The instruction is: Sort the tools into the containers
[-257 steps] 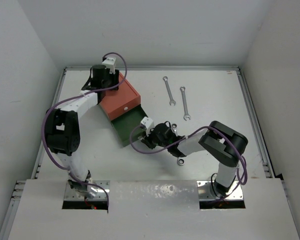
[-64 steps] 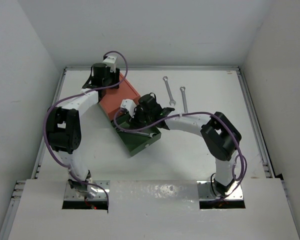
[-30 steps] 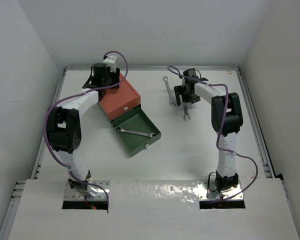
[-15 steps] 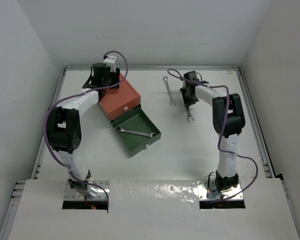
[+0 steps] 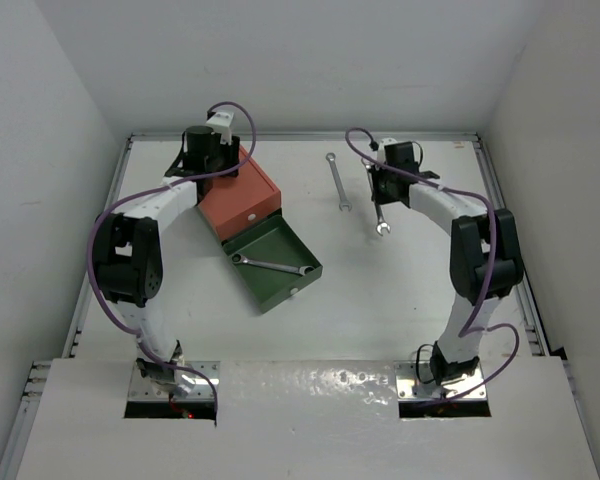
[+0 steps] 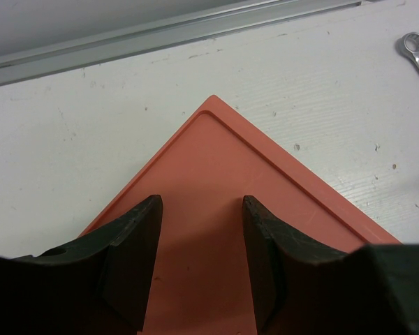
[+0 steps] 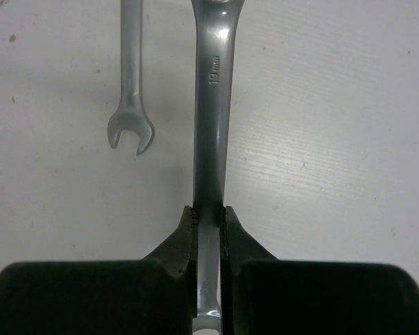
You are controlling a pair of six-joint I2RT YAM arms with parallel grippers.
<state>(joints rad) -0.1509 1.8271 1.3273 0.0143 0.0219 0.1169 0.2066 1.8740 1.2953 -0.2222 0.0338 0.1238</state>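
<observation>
The right gripper lifts next, carries the second wrench over the green drawer [image 5: 298,278] and lowers to release it, since the drawer lies leftward in the top view.
The box's orange-red upper part [image 5: 238,192] is shut. The dark green lower drawer [image 5: 298,278] is pulled out and holds one silver wrench [image 5: 272,265]. My right gripper [image 5: 379,192] is at the back right, shut on the shaft of a second silver wrench [image 5: 382,218], marked 19 mm in the right wrist view [image 7: 213,105], where the gripper [image 7: 208,213] pinches it close above the table. A third, smaller wrench [image 5: 337,181] lies to its left [image 7: 131,84]. My left gripper [image 6: 201,209] is open and empty over the orange top [image 6: 216,153]. No hex keys show.
A metal rail [image 5: 300,135] borders the table's back edge, and white walls close in on three sides. The ring end of the smaller wrench [image 6: 414,47] shows at the right edge of the left wrist view.
My right arm left a wrench in the green drawer, swung to the back right and shut on the right-hand wrench, shifting it slightly. The left arm has not moved.
</observation>
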